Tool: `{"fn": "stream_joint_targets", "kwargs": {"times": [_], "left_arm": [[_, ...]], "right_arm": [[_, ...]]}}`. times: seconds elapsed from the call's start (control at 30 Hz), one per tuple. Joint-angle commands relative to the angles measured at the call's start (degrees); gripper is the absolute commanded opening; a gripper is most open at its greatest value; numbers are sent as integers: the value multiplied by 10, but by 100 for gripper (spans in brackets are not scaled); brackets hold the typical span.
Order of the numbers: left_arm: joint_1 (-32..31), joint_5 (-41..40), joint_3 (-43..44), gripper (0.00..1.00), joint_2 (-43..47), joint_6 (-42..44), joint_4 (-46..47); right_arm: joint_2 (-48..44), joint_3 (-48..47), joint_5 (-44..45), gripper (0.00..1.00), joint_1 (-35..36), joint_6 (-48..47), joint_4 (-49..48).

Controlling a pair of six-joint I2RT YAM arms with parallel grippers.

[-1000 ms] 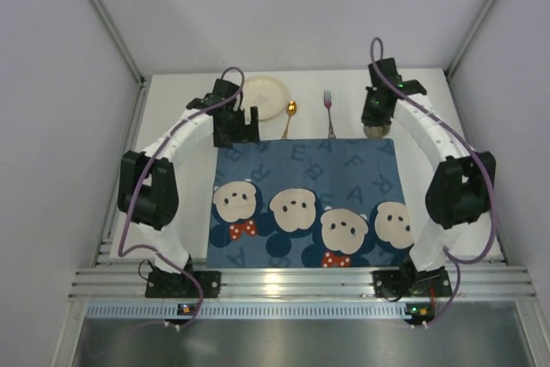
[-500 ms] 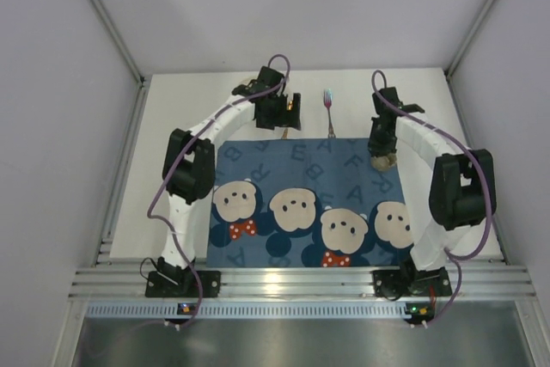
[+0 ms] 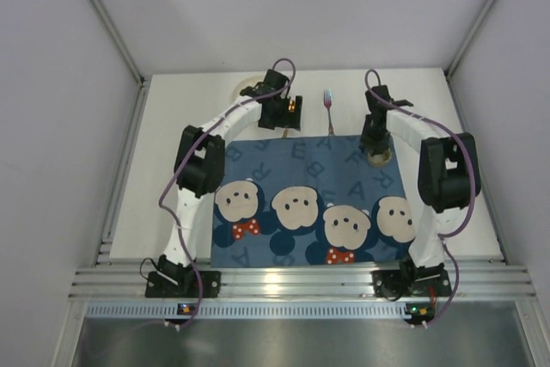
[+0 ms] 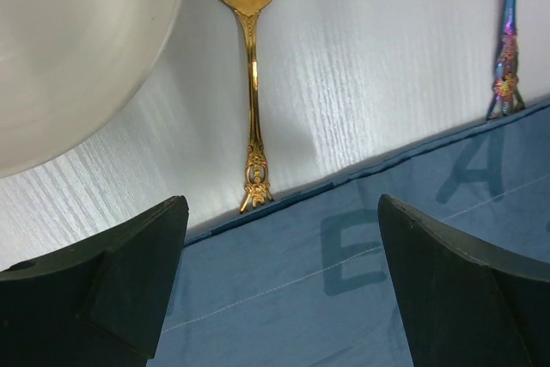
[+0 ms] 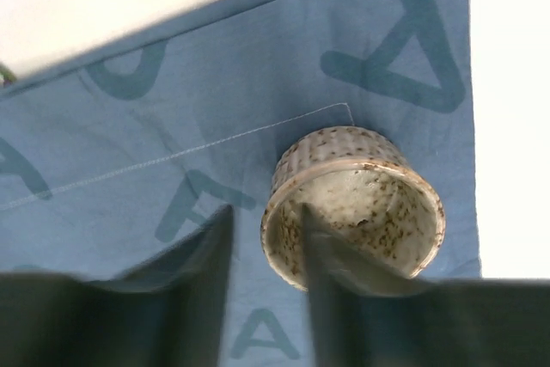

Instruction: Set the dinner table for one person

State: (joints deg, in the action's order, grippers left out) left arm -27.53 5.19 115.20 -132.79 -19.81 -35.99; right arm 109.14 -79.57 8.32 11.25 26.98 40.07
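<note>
I should reach outward with my left gripper past the placemat's far edge and lower it to that slim handle (image 3: pixel 286 131) (image 4: pixel 254 130), since the gold spoon's handle is ahead.
The white dinner table (image 3: pixel 168 169) carries a navy mouse-face placemat (image 3: pixel 301 182). A speckled cup (image 3: pixel 378 157) stands upright on the placemat's far right corner. My right gripper (image 3: pixel 375 137) is just above it. In the right wrist view its fingers (image 5: pixel 202 290) straddle the cup's (image 5: pixel 361 204) left wall, one inside and one outside, with gaps on both sides. My left gripper (image 3: pixel 284 118) is wide open and empty, over the placemat's far edge (image 4: pixel 344 281), just short of the gold spoon (image 4: pixel 251 83). The white plate (image 4: pixel 69 49) lies left of the spoon, the fork (image 4: pixel 507 49) to its right.
In the top view the plate (image 3: pixel 247 88) is mostly hidden under my left arm. The fork (image 3: pixel 327 109) lies on the table past the placemat's far edge, its handle end at that edge. Grey walls and metal rails (image 3: pixel 129 126) close in the table.
My right gripper carried the cup from the table onto the placemat's far right corner. My left arm swung right, from beside the plate to over the spoon. The placemat shifted slightly.
</note>
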Motion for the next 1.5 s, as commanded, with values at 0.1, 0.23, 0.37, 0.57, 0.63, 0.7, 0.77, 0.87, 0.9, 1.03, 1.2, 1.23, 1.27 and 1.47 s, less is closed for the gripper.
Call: {"fn": "stream_joint_targets", "kwargs": {"times": [0.1, 0.23, 0.37, 0.57, 0.63, 0.7, 0.77, 0.87, 0.9, 1.03, 1.2, 1.23, 1.27, 1.47], "left_arm": [[0, -47, 28, 97, -21, 30, 34], [-1, -97, 36, 95, -33, 43, 46], [-3, -110, 54, 92, -52, 51, 55], [-8, -121, 98, 83, -91, 52, 43], [-9, -123, 97, 80, -99, 57, 42], [-12, -140, 99, 73, -104, 62, 39], [-19, -153, 100, 66, -110, 76, 37], [-31, -177, 96, 55, -116, 90, 36], [-32, -179, 92, 48, -119, 93, 35], [-35, -178, 93, 32, -139, 92, 21], [-35, -162, 106, 3, -154, 87, 15], [-35, -163, 107, 0, -154, 87, 16], [-35, -165, 109, 0, -153, 84, 17], [-39, -140, 132, 0, -119, 72, 42]], "right_arm": [[-101, 32, -24, 71, 21, -9, 26], [-179, 72, -30, 84, 30, -6, 59], [-242, 108, -29, 85, 32, -8, 86], [-292, 128, -15, 86, 31, -11, 112], [-295, 132, -13, 85, 31, -9, 113], [-296, 137, -13, 85, 31, -6, 113], [-299, 141, -13, 84, 31, -2, 113], [-302, 148, -13, 83, 32, 0, 113], [-305, 149, -13, 83, 31, 1, 113], [-317, 157, -9, 82, 32, 1, 115], [-342, 176, -7, 79, 32, 0, 119], [-345, 180, -6, 79, 31, -1, 120], [-350, 186, -5, 79, 31, -2, 120], [-403, 215, 6, 79, 31, 4, 133]]}}
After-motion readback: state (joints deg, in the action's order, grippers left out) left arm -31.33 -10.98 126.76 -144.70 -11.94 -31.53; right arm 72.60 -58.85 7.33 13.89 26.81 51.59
